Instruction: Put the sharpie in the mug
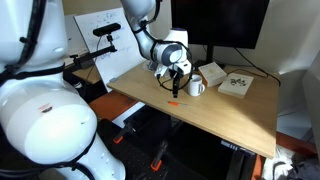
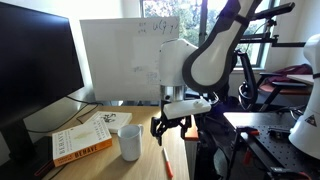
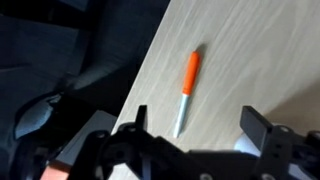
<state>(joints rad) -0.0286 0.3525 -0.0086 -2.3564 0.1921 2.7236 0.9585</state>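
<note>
The sharpie is lying flat on the table below my spread fingers, so I will lower my open gripper onto the sharpie's pale body near its orange-red part.
The sharpie (image 3: 188, 88) has an orange-red cap end and a pale barrel. It lies flat on the wooden table (image 3: 250, 60) near the table's edge. In an exterior view it is a small orange streak (image 1: 176, 104) in front of the mug. The white mug (image 1: 197, 87) stands upright beside a book, and it also shows in the other exterior view (image 2: 129, 143). My gripper (image 3: 197, 122) is open and empty, hovering above the sharpie with a finger on either side of its pale end. It shows in both exterior views (image 1: 176, 82) (image 2: 172, 130), close beside the mug.
A book (image 1: 236, 83) (image 2: 83, 140) lies behind the mug. A whiteboard (image 1: 110, 45) (image 2: 120, 60) stands at one end of the table, and a dark monitor (image 2: 35, 60) at the back. The table edge (image 3: 140, 80) drops off just beside the sharpie.
</note>
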